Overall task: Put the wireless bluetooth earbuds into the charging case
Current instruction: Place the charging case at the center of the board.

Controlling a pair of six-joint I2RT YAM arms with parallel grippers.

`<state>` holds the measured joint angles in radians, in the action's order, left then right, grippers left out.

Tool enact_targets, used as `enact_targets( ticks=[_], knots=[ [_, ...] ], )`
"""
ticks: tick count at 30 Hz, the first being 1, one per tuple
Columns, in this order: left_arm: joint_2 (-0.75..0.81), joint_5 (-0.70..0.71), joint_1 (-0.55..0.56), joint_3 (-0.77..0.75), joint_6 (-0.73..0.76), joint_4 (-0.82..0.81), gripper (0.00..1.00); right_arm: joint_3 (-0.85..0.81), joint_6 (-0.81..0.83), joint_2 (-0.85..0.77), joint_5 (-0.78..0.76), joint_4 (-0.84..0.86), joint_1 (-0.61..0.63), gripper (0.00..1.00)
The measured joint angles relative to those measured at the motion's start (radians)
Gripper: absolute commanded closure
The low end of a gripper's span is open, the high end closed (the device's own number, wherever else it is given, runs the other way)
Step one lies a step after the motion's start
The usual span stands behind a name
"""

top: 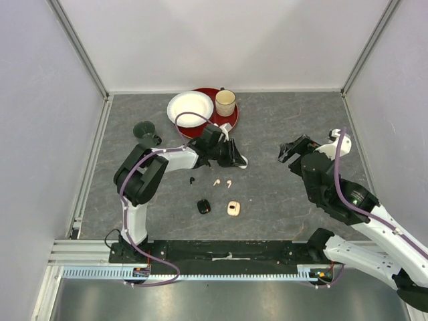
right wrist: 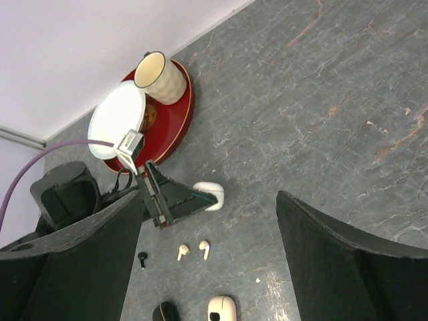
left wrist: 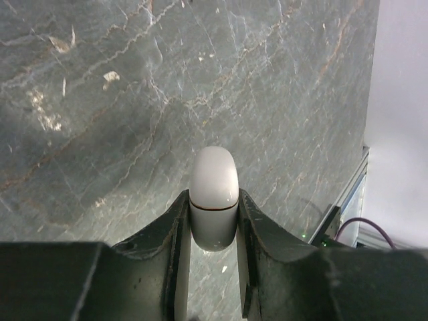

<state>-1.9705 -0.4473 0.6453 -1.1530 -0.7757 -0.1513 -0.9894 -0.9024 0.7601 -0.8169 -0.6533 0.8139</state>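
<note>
Next, my left gripper lowers the closed white charging case and releases it on the tabletop.
My left gripper (top: 235, 158) is shut on a closed white charging case (top: 241, 162), low over the table just in front of the red tray. In the left wrist view the white case (left wrist: 214, 190) sits clamped between both fingers (left wrist: 172, 231). It also shows in the right wrist view (right wrist: 212, 193). Two pale beige earbuds (top: 216, 181) (top: 229, 183) and one black earbud (top: 192, 180) lie loose on the table near it; the right wrist view shows them too (right wrist: 182, 252) (right wrist: 204, 249) (right wrist: 142, 258). My right gripper (top: 293, 151) is open and empty, well to the right. Other earbuds are out of view.
A black case (top: 203, 206) and a beige case (top: 233, 209) lie nearer the arm bases. A red tray (top: 231, 124) at the back holds a white bowl (top: 190, 108) and a cream cup (top: 225, 102). A dark green cup (top: 146, 132) stands at the left.
</note>
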Motion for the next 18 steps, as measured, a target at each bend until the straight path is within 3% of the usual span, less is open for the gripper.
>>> enact_targets(
  ticks=[13, 16, 18],
  knots=[
    [-0.089, 0.117, 0.000, -0.115, -0.060, 0.151, 0.96, 0.010, 0.018, 0.017, 0.034, 0.001, 0.000, 0.13],
    [-0.102, 0.132, 0.000, -0.156, -0.062, 0.200, 0.90, 0.018, 0.019, 0.019, 0.035, 0.001, 0.000, 0.13],
    [-0.108, 0.132, 0.000, -0.174, -0.062, 0.226, 0.72, 0.021, 0.019, 0.020, 0.038, 0.001, 0.000, 0.13]
  ],
)
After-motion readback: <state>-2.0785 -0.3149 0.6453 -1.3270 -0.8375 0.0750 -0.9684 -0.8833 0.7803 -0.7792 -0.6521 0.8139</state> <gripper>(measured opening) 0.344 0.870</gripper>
